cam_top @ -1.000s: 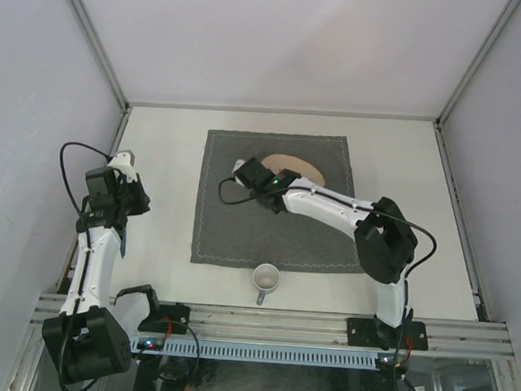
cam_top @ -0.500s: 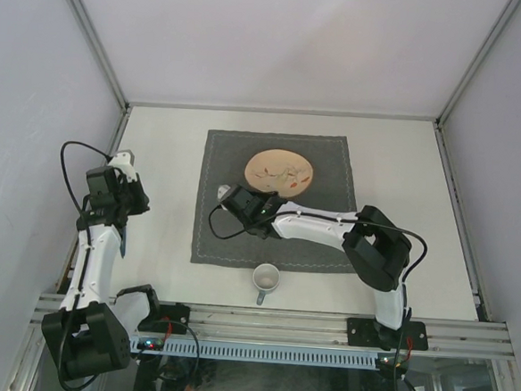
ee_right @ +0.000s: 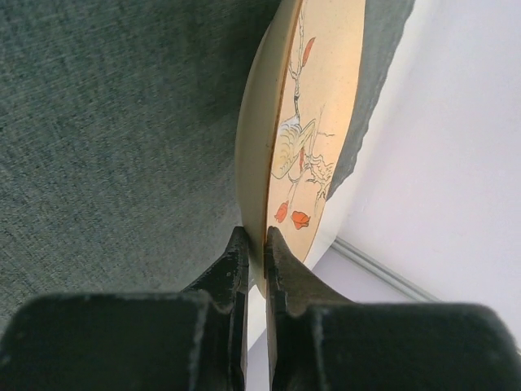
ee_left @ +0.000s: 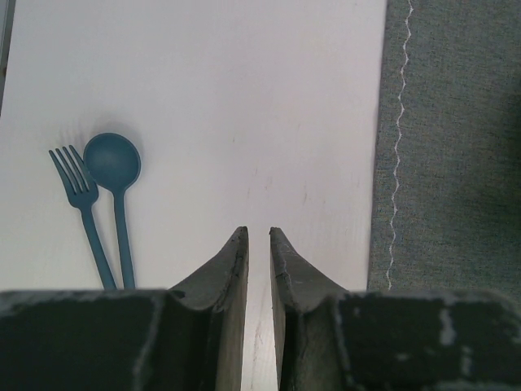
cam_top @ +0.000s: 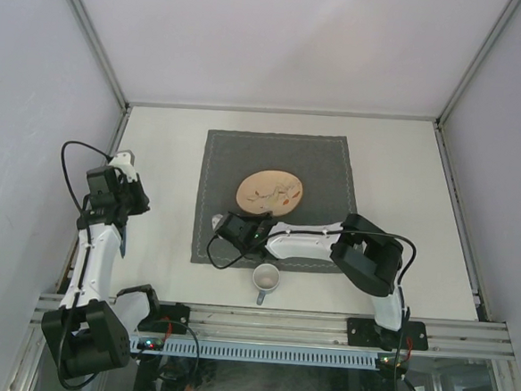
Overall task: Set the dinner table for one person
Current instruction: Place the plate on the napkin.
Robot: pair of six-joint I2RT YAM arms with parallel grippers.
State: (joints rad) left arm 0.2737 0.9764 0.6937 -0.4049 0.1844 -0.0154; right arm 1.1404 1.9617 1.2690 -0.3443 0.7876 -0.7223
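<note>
My right gripper lowers slightly next, then releases the plate's near rim, to get the plate onto the middle of the dark grey cloth.
A round beige plate [cam_top: 271, 191] painted with a bird and red leaves is over the dark grey stitched cloth [cam_top: 325, 164] on the dinner table [cam_top: 166, 144]. My right gripper [cam_top: 239, 227] is shut on the plate's near-left rim; in the right wrist view its fingertips [ee_right: 265, 234] pinch the plate [ee_right: 313, 122] edge-on. Whether the plate's far edge rests on the cloth cannot be told. My left gripper [ee_left: 258, 233] hangs over bare table left of the cloth [ee_left: 456, 147], jaws a narrow gap apart with nothing between. A blue fork [ee_left: 77, 191] and blue spoon [ee_left: 112, 163] lie side by side.
A pale mug [cam_top: 265, 276] stands on the table just off the cloth's near edge, handle toward the arm bases, close to my right forearm. Metal rails [cam_top: 452, 200] and white walls bound the table. My left arm [cam_top: 108, 203] stands by the left rail.
My right gripper has drawn the plate from the far part of the cloth toward the near left, and the arm has folded back. The left arm has not moved.
</note>
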